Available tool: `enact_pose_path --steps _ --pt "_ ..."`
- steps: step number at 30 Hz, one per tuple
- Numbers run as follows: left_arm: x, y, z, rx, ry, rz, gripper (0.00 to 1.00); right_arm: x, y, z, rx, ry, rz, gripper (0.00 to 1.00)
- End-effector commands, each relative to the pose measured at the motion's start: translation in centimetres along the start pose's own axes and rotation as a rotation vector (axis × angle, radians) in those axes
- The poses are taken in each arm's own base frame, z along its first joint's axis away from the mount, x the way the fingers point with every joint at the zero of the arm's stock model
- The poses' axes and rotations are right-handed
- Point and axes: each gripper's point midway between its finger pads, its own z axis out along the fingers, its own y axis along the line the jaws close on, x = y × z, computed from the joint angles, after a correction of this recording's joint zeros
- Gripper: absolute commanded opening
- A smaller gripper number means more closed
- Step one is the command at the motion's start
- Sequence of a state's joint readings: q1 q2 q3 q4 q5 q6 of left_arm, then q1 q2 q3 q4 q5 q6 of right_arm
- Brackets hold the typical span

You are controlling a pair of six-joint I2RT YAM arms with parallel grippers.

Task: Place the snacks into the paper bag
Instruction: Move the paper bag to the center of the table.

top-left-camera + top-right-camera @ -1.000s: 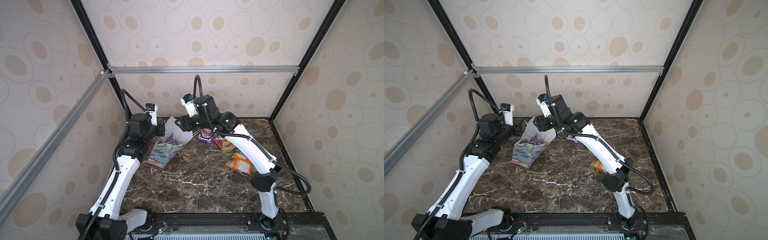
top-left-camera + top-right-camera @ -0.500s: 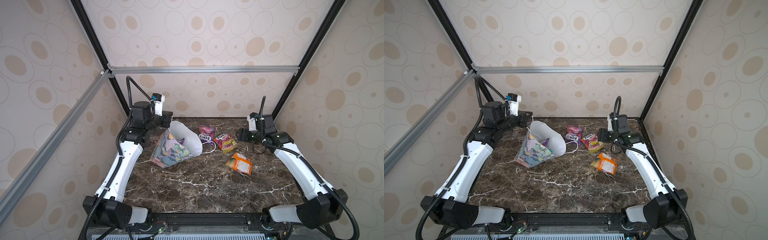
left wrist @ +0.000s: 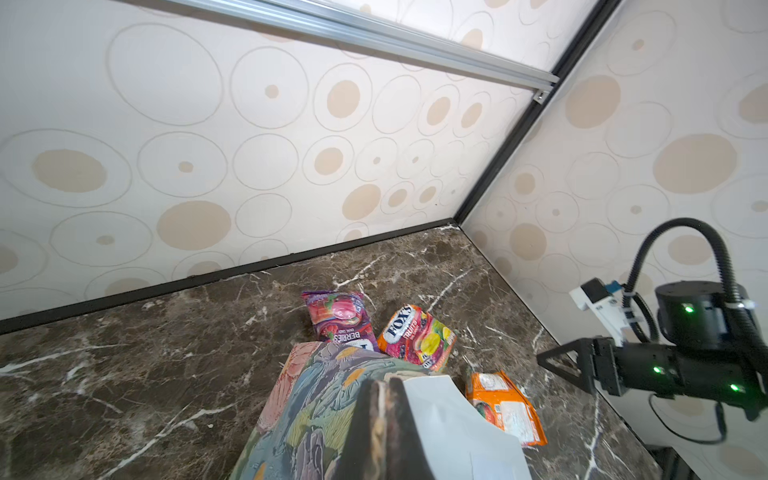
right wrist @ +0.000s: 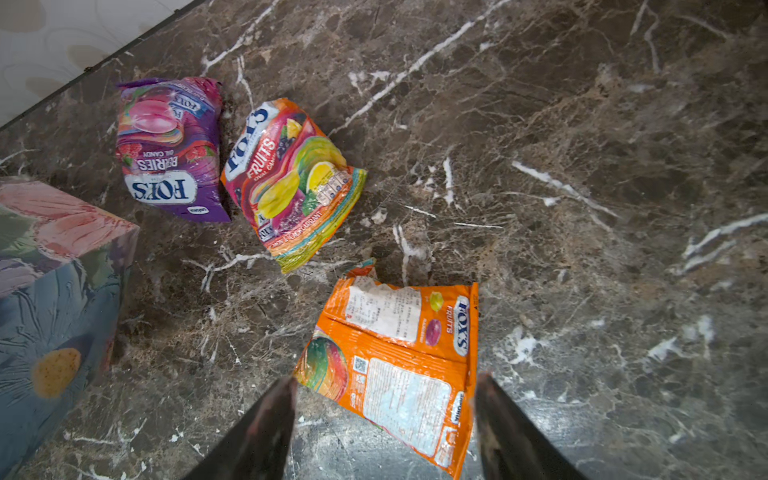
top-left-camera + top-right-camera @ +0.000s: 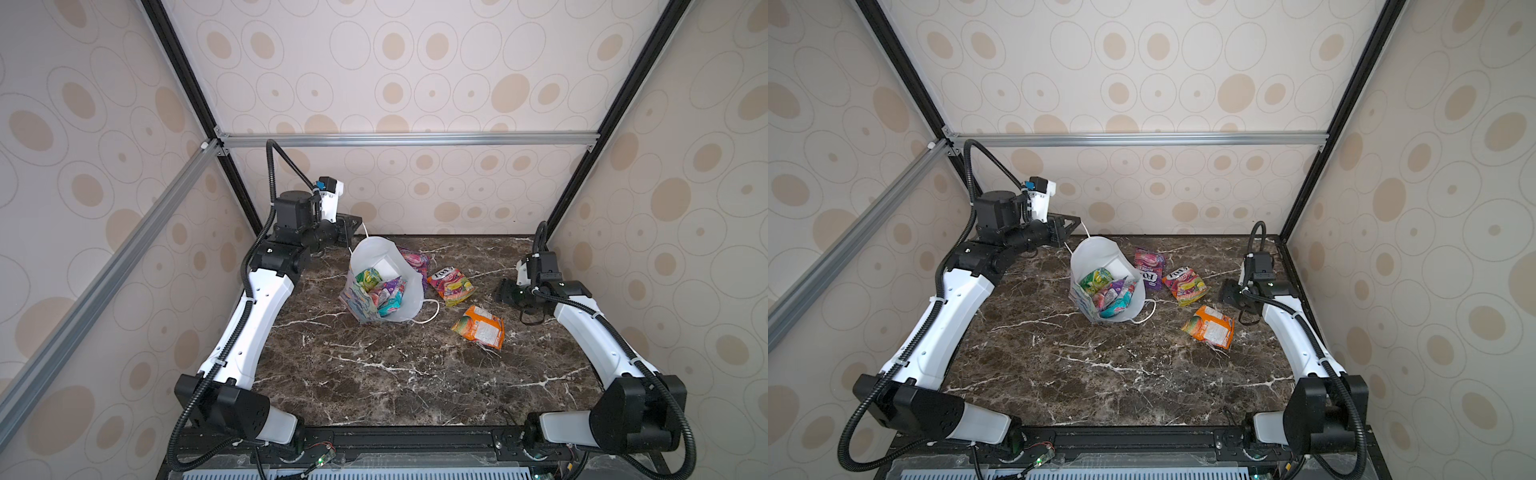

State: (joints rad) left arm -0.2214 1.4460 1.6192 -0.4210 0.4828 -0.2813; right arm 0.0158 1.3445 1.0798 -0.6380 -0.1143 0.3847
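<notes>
The robot will next lower its right gripper onto the orange pouch's edge by its near corner (image 5: pixel 501 339) (image 4: pixel 461 436), which is below the gripper, because that edge is clear of other snacks.
The floral paper bag (image 5: pixel 409 301) leans at the back middle, its white mouth facing up. My left gripper (image 3: pixel 384 399) is shut on its rear cord handle. Inside lie a green (image 5: pixel 368 277), a purple (image 5: pixel 394 286) and a teal-white pouch (image 5: pixel 390 306). Right of the bag, three snacks rest on the table: a purple Berries pouch (image 4: pixel 170 145), a red-yellow Fruits pouch (image 4: pixel 291 178) and an orange pouch (image 4: pixel 399 357). My right gripper (image 4: pixel 384 378) is open just above the orange pouch's near end, with nothing between its fingers. Both top views show the orange pouch (image 5: pixel 1210 326) beside that gripper (image 5: pixel 1223 293).
The dark marble table (image 5: pixel 395 374) is boxed in by patterned walls with black frame posts at the back corners (image 5: pixel 557 208). The bag's loose white cord handle (image 5: pixel 432 311) lies on the table at its front right.
My right arm has pulled back from the bag's mouth to the right side, over the orange pouch. The left gripper has raised the rim, so the bag's mouth now faces upward.
</notes>
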Motion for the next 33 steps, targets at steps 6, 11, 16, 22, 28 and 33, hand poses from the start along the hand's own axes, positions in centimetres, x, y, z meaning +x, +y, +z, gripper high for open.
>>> enact_pose_path --steps 6,11,16,22,28,33 --pt "-3.1 1.2 -1.9 -0.134 -0.061 -0.019 0.0 3.7 -2.1 1.6 0.026 0.124 0.087 0.7" --pt "-0.5 3.5 -1.1 -0.199 -0.015 -0.035 0.0 5.4 -2.2 3.4 0.004 0.185 0.153 0.7" --pt "2.1 6.3 -1.3 -0.26 0.011 -0.038 0.0 6.9 -3.3 4.2 0.027 0.197 0.192 0.7" --pt "4.3 6.9 -3.1 -0.295 0.006 0.001 0.0 8.0 -4.4 4.7 0.006 0.138 0.283 0.69" --pt "6.5 8.0 -6.2 -0.391 -0.019 0.013 0.09 9.3 -4.5 5.5 -0.081 0.072 0.353 0.65" --pt "7.1 8.4 -7.0 -0.415 -0.007 0.03 0.25 8.9 -3.0 5.9 -0.191 0.043 0.345 0.62"
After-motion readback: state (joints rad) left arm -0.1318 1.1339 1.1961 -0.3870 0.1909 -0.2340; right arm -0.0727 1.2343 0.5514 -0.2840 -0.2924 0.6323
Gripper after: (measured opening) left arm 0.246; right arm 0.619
